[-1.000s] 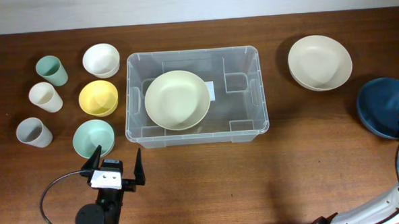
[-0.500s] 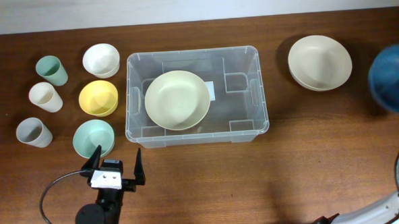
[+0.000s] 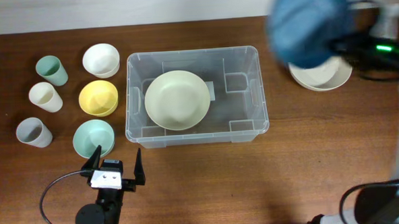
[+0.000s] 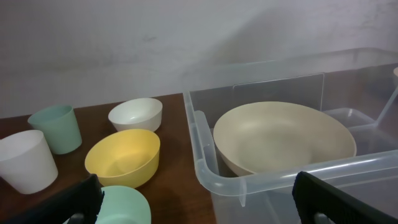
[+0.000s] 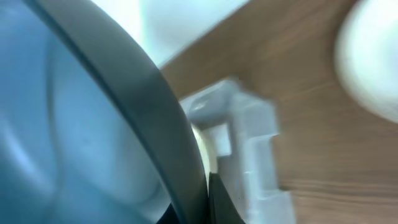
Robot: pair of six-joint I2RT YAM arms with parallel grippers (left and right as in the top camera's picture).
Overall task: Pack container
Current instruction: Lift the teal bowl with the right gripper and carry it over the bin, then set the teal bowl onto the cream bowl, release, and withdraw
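I should next move my right gripper to the left in the overhead view, over the container, and then lower the blue bowl into the cream bowl point(image 3: 177, 101), because the inside of the cream bowl is empty.
The clear plastic container point(image 3: 252, 89) stands mid-table with a cream bowl point(image 3: 177, 99) inside; both also show in the left wrist view, the container point(image 4: 249, 180) and the bowl point(image 4: 283, 137). My right gripper point(image 3: 341, 45) is shut on the rim of a dark blue bowl point(image 3: 308, 23), held high and blurred, above the table right of the container. In the right wrist view the blue bowl point(image 5: 81, 124) fills the left half, with the gripper point(image 5: 208, 199) pinching its rim. My left gripper point(image 3: 114, 166) is open and empty at the near left, in front of the mint bowl point(image 3: 92, 137).
At the left stand a white bowl point(image 3: 101, 59), a yellow bowl point(image 3: 98, 97), a green cup point(image 3: 52, 70), a white cup point(image 3: 45, 96) and a grey cup point(image 3: 33, 132). A cream bowl point(image 3: 323, 76) lies at the back right, partly under the blue bowl.
My right arm has lifted the blue bowl from the far right edge and swung it up and left, over the cream bowl at the back right. The left arm has not moved.
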